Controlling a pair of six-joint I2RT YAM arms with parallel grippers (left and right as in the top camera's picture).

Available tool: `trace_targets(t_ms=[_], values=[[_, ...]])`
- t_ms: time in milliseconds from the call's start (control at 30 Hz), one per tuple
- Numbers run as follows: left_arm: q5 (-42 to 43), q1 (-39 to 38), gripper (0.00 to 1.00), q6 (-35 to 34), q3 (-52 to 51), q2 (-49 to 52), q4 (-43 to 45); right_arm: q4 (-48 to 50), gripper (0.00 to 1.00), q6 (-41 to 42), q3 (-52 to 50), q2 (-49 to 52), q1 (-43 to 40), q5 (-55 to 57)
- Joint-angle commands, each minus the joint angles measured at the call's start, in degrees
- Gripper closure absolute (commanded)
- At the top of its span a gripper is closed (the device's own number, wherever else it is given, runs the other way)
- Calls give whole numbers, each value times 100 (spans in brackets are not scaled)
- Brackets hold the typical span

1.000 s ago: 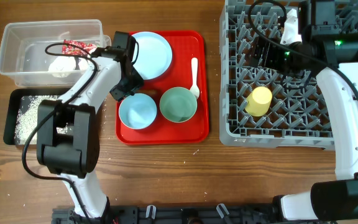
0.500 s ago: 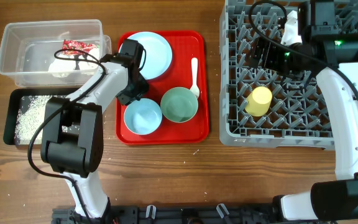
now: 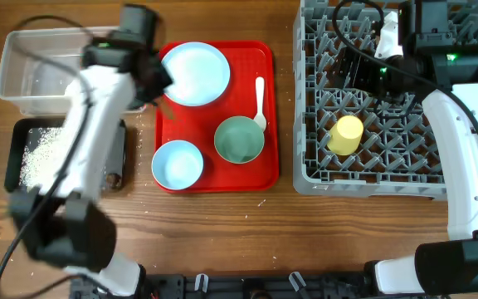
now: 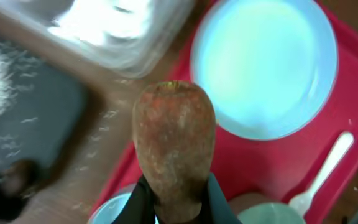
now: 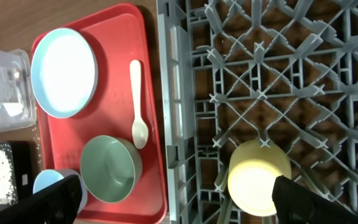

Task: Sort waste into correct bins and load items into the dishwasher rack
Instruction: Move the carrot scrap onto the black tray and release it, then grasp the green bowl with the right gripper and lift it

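My right gripper moves across from the grey rack [image 3: 322,178] and down onto the green bowl's rack-side rim [image 3: 261,139] next, since that bowl still sits on the red tray.
My left gripper [image 4: 178,199] is shut on a brown sausage-like stick [image 4: 174,143], which juts out ahead of the fingers. From overhead, the left gripper [image 3: 152,79] hangs blurred over the red tray's left edge, beside the clear tub [image 3: 31,71] and above the black tray [image 3: 23,133] of rice [image 3: 40,154]. The pale blue plate [image 3: 194,73], blue bowl [image 3: 178,164], green bowl [image 3: 239,139] and white spoon [image 3: 260,104] lie on the red tray. My right gripper [image 5: 179,205] stands open over the grey rack [image 3: 322,178], where the yellow cup [image 3: 345,134] lies.
The red serving tray [image 3: 268,170] sits between the bins and the rack. A small dark lump [image 3: 113,178] lies at the black tray's right end. Bare wooden table runs along the front. The left arm crosses over the tub's right part.
The left gripper has closed on the brown stick and swung up and left from the blue bowl to the tray's left edge. The blue bowl has shifted slightly left. The right arm has not moved.
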Motion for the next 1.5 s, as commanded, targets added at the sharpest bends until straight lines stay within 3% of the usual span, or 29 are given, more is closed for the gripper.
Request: trace_targets(t_ms=[0,100,167,333,400,467,533,567,767,867,967,1100,1133,1200,1267,1333,1467], values=[[-496,1062,96,-420,15,-243,-675,24,0,131,76,-15,15,-98],[-496,2052,96,-975,-501,-122,-522,22,0,151,76,-13,15,-103],[-413,2564,96,-1095,-1281,-61,184,37,0,149,76,-13,39,-232],[-289,2962,96,-1095,-2457,-42,1523,190,0,146,76,-13,444,-267],[-291,2949,89,-1095,-2699,-42,1884,302,0,153,76,-13,671,-267],[-291,2951,79,-1093,-2743,-42,1930,415,0,321,76,-11,935,-262],[-289,2951,61,-1093,-2743,-42,1941,555,0,448,76,26,1207,-245],[-289,2951,58,-1091,-2743,-42,1950,614,0,452,76,61,1346,-245],[-118,2949,55,-1043,-2485,-170,1670,798,0,688,76,562,2277,-212],[367,2942,58,-280,-1954,-481,1268,754,1,730,76,1014,2623,-66],[1016,2785,57,581,-1738,-931,1193,643,11,732,74,1495,2780,234],[1084,2286,48,1209,-1738,-1355,1266,614,23,723,76,1891,2796,999],[1082,2173,41,1207,-1738,-1360,1329,623,29,708,76,1976,2796,1034],[1084,2000,14,1202,-1738,-1351,1440,623,40,573,74,2358,2796,1032],[1082,2000,0,1204,-1738,-1351,1495,605,45,566,74,2518,2796,1010],[1082,2002,0,1204,-1738,-1351,1497,601,55,527,74,2723,2796,949],[1084,2000,0,1204,-1738,-1351,1497,815,62,417,-111,2802,2800,951]])
